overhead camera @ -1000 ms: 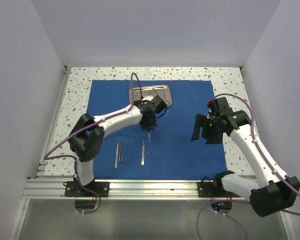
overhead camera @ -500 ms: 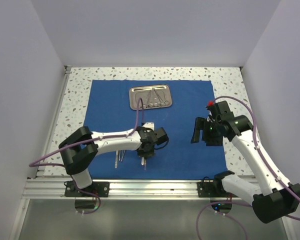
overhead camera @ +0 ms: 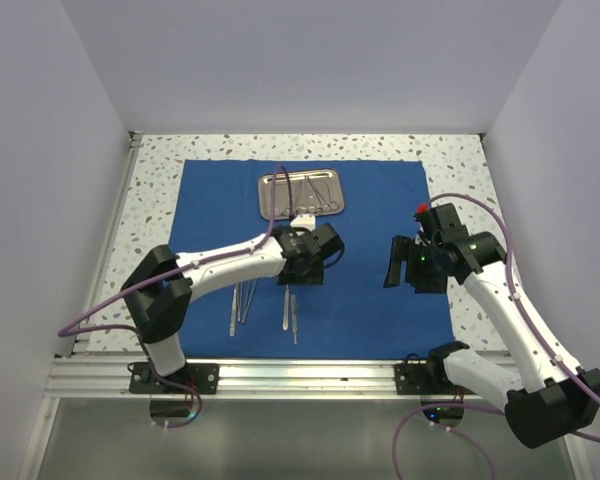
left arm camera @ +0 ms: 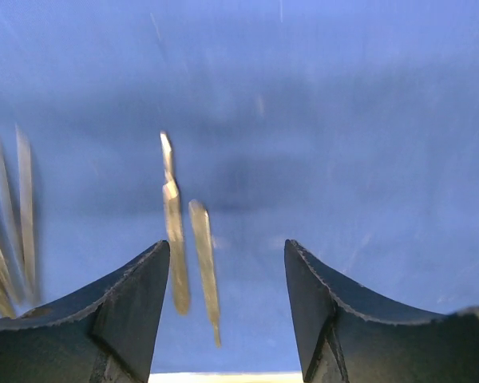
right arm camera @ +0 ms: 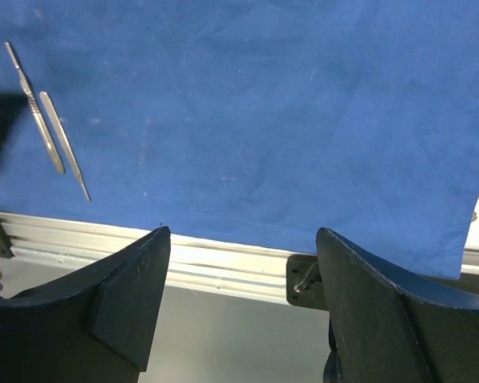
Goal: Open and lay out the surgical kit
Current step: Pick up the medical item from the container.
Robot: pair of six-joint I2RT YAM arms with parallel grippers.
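My open left gripper moves outward and down onto the instrument at the tray's left end next, because slim instruments still lie in the steel tray.
The surgical kit's royal-blue cloth (overhead camera: 370, 200) lies spread flat, with the steel tray (overhead camera: 300, 194) at its far middle holding slim instruments. Two scalpel handles (overhead camera: 289, 312) lie side by side near the cloth's front edge, with tweezers (overhead camera: 242, 300) to their left. My left gripper (overhead camera: 303, 272) hovers open just above and behind the handles (left arm camera: 174, 231), nothing between its fingers (left arm camera: 136, 303); the tweezers (left arm camera: 20, 207) show blurred at the left. My right gripper (overhead camera: 395, 264) hangs open and empty over the cloth's right part (right arm camera: 303, 96), seeing the handles (right arm camera: 52, 128) from afar.
The speckled tabletop (overhead camera: 155, 190) borders the cloth on both sides. An aluminium rail (overhead camera: 300, 375) runs along the near edge, seen also as the rail (right arm camera: 223, 263) under the right gripper (right arm camera: 242, 233). White walls enclose the table on three sides.
My left gripper has opened and let go of a slim steel handle, which now lies beside the other one. It has pulled back from the cloth's front edge. The right arm stays put.
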